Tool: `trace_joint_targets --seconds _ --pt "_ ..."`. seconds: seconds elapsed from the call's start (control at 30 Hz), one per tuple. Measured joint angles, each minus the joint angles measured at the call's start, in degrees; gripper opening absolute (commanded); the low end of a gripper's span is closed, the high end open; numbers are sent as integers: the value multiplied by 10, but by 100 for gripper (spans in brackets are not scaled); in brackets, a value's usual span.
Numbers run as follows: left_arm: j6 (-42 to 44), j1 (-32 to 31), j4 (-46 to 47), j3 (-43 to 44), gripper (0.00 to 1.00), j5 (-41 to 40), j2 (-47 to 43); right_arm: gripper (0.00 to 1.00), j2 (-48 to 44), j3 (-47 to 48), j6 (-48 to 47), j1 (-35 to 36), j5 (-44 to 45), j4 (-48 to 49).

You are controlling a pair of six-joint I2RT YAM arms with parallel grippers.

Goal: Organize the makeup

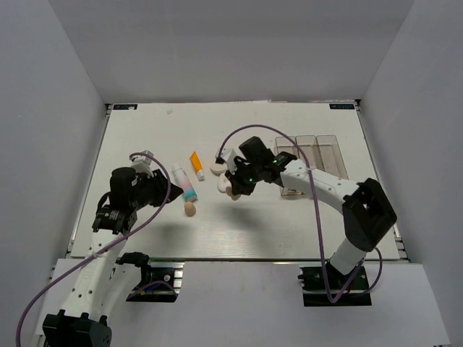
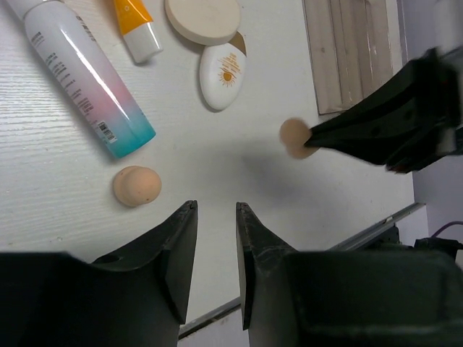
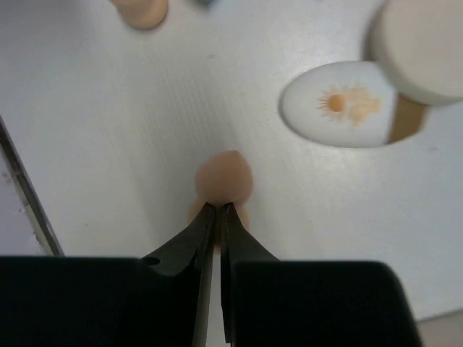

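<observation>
My right gripper carries the beige egg-shaped sponge up and outward next, then down into the clear box's section nearest the compact.
My right gripper [image 3: 218, 206] is shut on a beige egg-shaped sponge [image 3: 225, 178], squeezing its wide end well above the table; it also shows in the top view [image 1: 231, 192] and in the left wrist view [image 2: 294, 137]. The second sponge [image 2: 136, 186] lies by the white-pink-blue tube [image 2: 85, 75]. The orange tube [image 2: 134, 25], the round cream compact [image 2: 202, 18] and the white oval piece [image 2: 222, 74] lie close together. My left gripper [image 2: 215, 208] is open and empty, hovering near the second sponge [image 1: 189, 209].
The clear three-compartment box [image 1: 316, 160] stands at the right of the white table, behind my right arm. The table's near edge [image 2: 391, 220] runs close to my left gripper. Grey walls surround the table.
</observation>
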Motion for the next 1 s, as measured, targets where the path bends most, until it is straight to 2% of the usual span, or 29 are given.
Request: trace_joint_targets --seconds 0.2,0.53,0.87,0.97,1.0 --pt "17 -2 -2 21 42 24 47 0 -68 15 -21 -72 56 3" --pt "54 -56 -33 65 58 11 159 0 -90 24 -37 -233 149 17" --pt "49 -142 -60 95 66 -80 239 0 -48 23 -42 -281 164 20" --pt "41 -162 -72 101 67 -118 256 22 -14 23 -41 -288 164 18" --pt "38 -168 -76 101 68 -131 261 35 -5 23 -40 -290 164 17"
